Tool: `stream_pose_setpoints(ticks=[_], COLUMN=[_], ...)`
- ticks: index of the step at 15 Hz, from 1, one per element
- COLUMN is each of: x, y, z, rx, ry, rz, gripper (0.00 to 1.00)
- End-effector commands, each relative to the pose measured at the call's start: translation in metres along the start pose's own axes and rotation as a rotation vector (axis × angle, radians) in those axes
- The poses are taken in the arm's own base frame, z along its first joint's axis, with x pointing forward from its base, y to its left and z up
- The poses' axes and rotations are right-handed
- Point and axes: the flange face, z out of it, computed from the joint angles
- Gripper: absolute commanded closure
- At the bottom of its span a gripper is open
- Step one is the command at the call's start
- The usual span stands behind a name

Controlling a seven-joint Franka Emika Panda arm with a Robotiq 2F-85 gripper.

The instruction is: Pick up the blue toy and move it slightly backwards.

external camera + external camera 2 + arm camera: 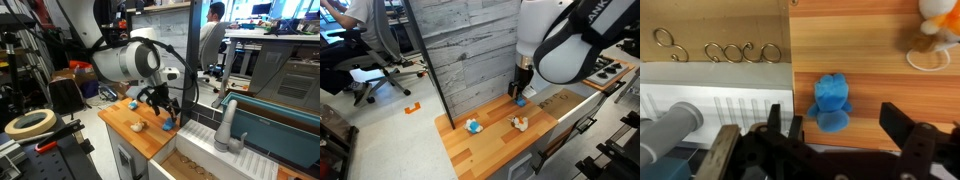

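The blue toy is below my open gripper, with the two fingers spread to either side, so I should next lower the gripper onto the blue toy's middle (pixel 168 124) (pixel 831 101) and close there.
The blue toy (pixel 830 102) is a small soft figure lying on the wooden counter (pixel 870 40), close to the counter's edge by the sink. It shows in both exterior views (pixel 168 125) (pixel 520 100), directly under the gripper. My gripper (pixel 840 135) is open, with its two dark fingers spread to either side of the toy, just above it. The fingers do not touch the toy. In both exterior views the gripper (pixel 163 106) (pixel 520 88) hangs low over the counter.
A tan and white toy (pixel 521 123) (pixel 138 126) and a small blue-white toy (pixel 473 126) (pixel 131 104) lie elsewhere on the counter. A sink with a grey faucet (pixel 228 125) adjoins the counter. A grey wood-panel wall (pixel 470 50) stands behind it.
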Motion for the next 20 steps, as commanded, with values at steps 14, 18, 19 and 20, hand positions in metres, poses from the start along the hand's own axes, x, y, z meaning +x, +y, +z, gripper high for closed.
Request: stream_pose_setpoints(ticks=[14,18,19,20], x=[0.037,0.042,0.042,0.042], y=[-0.019,-0.027,-0.029,-0.030], z=[0.056,0.062,0.062,0.062], rx=[0.057,0.015,0.004,-0.009], ry=[-0.141,-0.088,-0.070,-0.057], rz=[0.011,0.009,0.009,0.005], gripper=[0.28,0.59,0.66,0.73])
